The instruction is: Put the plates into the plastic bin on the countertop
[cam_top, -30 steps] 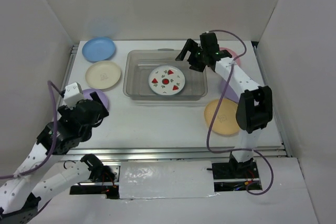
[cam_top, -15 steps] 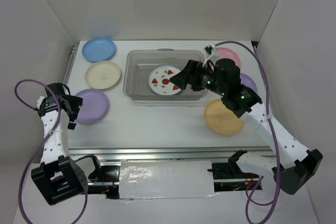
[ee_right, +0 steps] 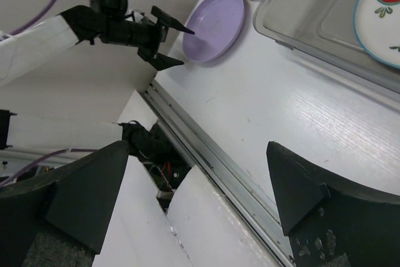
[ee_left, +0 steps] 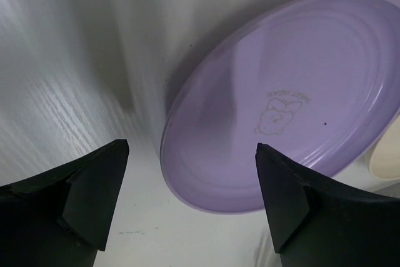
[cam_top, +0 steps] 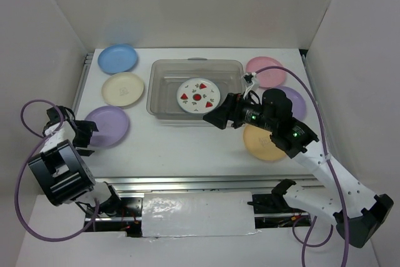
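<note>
I will next move my left gripper in gently toward the purple plate and close on its rim by the side [cam_top: 90, 141] [ee_left: 165, 153], because that edge faces the gap between the open fingers.
The clear plastic bin [cam_top: 164, 92] stands mid-countertop [cam_top: 181, 145] and holds the watermelon plate [cam_top: 198, 96]. On its left lie a blue plate [cam_top: 117, 59], a cream plate [cam_top: 123, 89] and a purple plate [cam_top: 109, 126]. On its right are a pink plate [cam_top: 265, 71], a second purple plate [cam_top: 295, 101] and an orange-yellow plate [cam_top: 262, 145], the last two partly under my right arm. My left gripper [cam_top: 85, 137] is open at the purple plate's [ee_left: 287, 98] left rim, with nothing between its fingers. My right gripper [cam_top: 217, 119] hangs open and empty just in front of the bin [ee_right: 312, 23].
White walls close in the countertop on three sides. A metal rail [ee_right: 212, 154] runs along the near edge, with the arm bases and cables below it. The left arm's purple cable [cam_top: 28, 114] loops out beyond the left edge.
My left arm has folded back and its gripper has come down to the purple plate's left rim. The right gripper has drawn back from over the bin to in front of it.
</note>
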`<state>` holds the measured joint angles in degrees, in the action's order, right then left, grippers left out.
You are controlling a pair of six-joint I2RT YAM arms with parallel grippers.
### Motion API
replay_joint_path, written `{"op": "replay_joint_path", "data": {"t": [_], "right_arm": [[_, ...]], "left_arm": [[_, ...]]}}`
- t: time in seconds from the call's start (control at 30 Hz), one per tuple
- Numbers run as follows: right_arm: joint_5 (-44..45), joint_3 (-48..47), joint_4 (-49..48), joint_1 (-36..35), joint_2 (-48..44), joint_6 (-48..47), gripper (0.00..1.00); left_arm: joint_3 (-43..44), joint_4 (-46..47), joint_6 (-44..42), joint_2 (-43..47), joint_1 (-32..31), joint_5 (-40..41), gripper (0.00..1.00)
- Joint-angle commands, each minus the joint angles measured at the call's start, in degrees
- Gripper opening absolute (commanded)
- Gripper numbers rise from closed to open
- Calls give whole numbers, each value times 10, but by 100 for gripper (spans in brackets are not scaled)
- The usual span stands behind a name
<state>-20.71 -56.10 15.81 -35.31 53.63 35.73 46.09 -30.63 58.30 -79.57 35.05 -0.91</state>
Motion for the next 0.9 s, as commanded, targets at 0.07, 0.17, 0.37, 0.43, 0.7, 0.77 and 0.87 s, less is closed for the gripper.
{"op": "replay_joint_path", "data": {"t": [0.07,0.17,0.37,0.43,0.7,0.77,0.87], "right_arm": [[-35,12,-53,16,-30,2,100],[-37,17,-57,20,-35,7,100],[-39,19,-48,31,-44,13,100],[-37,18,-45,34,-47,12,100],[-29,15,-25,46,-76,15,100],[-27,12,-17,48,-78,15,100],[-27,6,-5,58,-82,15,100]], "left_arm": [[21,28,-22,-51,-8,5,93],[11,22,-14,-67,-18,31,85],[-2,15,-7,-109,-14,45,54],[-5,5,-6,-103,-7,48,30],[-7,-50,-13,18,25,58,0],[1,-84,-16,57,28,64,0],[43,-132,-14,177,31,85,0]]}}
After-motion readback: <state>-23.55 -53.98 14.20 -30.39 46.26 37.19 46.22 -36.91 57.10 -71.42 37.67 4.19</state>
